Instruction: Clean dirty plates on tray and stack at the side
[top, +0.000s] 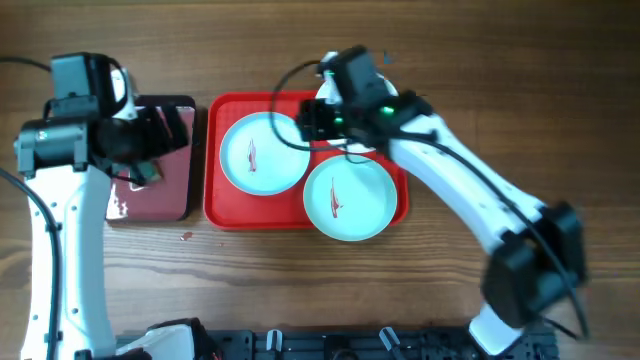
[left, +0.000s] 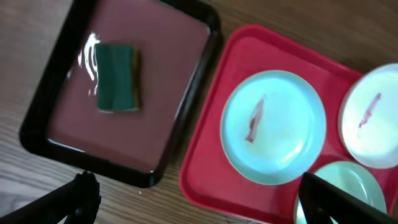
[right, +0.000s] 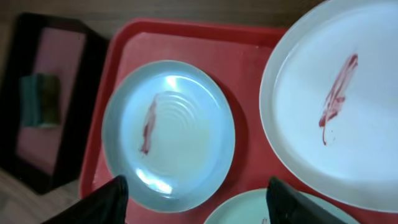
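Observation:
I should next lower my left gripper onto the green sponge (top: 148, 172) (left: 117, 78), moving to the left in the wrist view, because the sponge lies in shallow water below the open fingers.
The red tray (top: 214, 205) holds three plates, each with a reddish smear. One mint plate (top: 262, 152) lies at its left and a second mint plate (top: 350, 197) at its front right. The white plate (right: 336, 106) lies at the back right, mostly hidden under my right arm in the overhead view. My right gripper (top: 312, 120) is open and empty, hovering above the tray between the left mint plate (right: 168, 134) and the white plate. My left gripper (top: 150, 160) is open and empty above the small maroon tray, left of the red tray (left: 211, 168).
A black-rimmed maroon tray (top: 150, 205) stands left of the red tray, with a green sponge (left: 116, 78) lying in shallow water. Bare wooden table surrounds both trays. A black rack runs along the front edge (top: 330, 345).

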